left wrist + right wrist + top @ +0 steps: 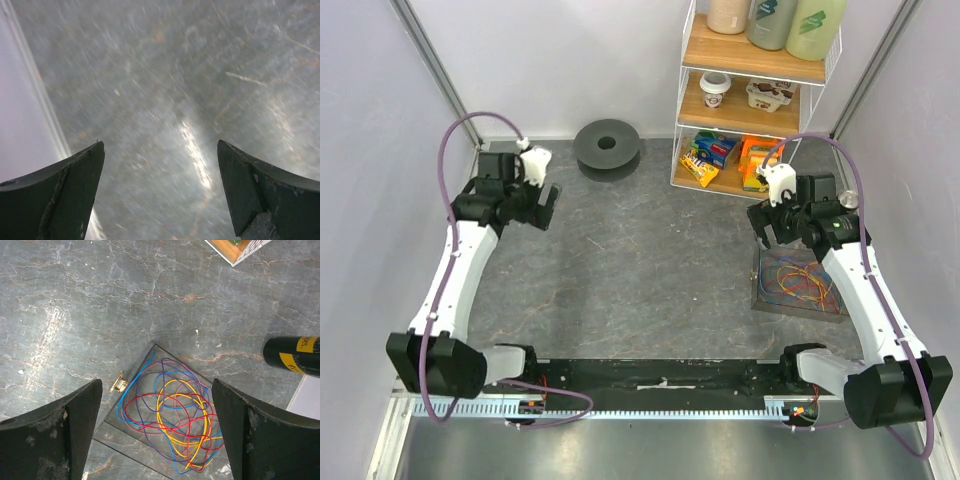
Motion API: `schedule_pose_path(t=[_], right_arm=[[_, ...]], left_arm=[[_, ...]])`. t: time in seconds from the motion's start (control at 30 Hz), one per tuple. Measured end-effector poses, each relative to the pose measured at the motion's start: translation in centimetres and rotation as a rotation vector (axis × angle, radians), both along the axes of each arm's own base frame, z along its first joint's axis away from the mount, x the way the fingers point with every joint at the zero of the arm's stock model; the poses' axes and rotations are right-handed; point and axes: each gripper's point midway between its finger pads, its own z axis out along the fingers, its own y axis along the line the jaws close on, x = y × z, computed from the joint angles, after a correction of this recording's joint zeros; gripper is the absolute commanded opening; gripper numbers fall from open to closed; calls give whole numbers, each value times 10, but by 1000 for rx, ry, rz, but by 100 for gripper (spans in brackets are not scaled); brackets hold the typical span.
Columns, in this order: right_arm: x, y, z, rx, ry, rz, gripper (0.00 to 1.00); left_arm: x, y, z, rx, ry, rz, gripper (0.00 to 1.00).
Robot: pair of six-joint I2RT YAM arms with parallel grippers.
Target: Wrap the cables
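My left gripper should move up and to the right in the top view, lowering and tilting level to close on the near upper rim (609, 168), because the grey spool is lying flat.
The cables (187, 420) are a loose tangle of thin red, yellow, blue, purple and pink wires lying in a clear box (131, 385) with a brass latch; the tangle also shows in the top view (800, 282) at the right. My right gripper (157, 390) hovers open and empty above them. The dark grey spool (608, 147) lies flat at the back of the table. My left gripper (542, 207) is open and empty over bare table at the left, near the wall; its fingers (70, 185) frame only blurred table.
A white wire shelf (752, 95) with snack packs and bottles stands at the back right. A black cylinder with a yellow label (292, 355) stands by the box. Walls close in the left and right sides.
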Motion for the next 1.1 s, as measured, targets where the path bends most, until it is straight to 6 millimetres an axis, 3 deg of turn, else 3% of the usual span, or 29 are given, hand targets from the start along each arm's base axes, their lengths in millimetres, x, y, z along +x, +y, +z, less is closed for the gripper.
schedule_pose_path(t=[0.1, 0.2, 0.3, 0.4, 0.6, 0.73, 0.97, 1.1], right_arm=[[0, 3, -1, 19, 7, 3, 98], [0, 6, -3, 37, 19, 4, 98], [0, 9, -7, 51, 37, 0, 98], [1, 11, -10, 68, 52, -2, 98], [1, 13, -13, 78, 63, -3, 98], [4, 13, -15, 75, 67, -6, 98], [6, 12, -23, 70, 92, -9, 98], [7, 12, -26, 66, 98, -12, 98]], left_arm=[[34, -15, 16, 127, -86, -90, 99], [57, -51, 19, 271, -171, -231, 99], [77, -91, 10, 400, -250, -379, 99], [102, -112, -5, 509, -313, -460, 99], [157, -132, -57, 710, -381, -526, 98], [181, -139, -95, 797, -387, -560, 97], [212, -148, -132, 915, -444, -585, 97], [231, -153, -140, 957, -482, -586, 96]])
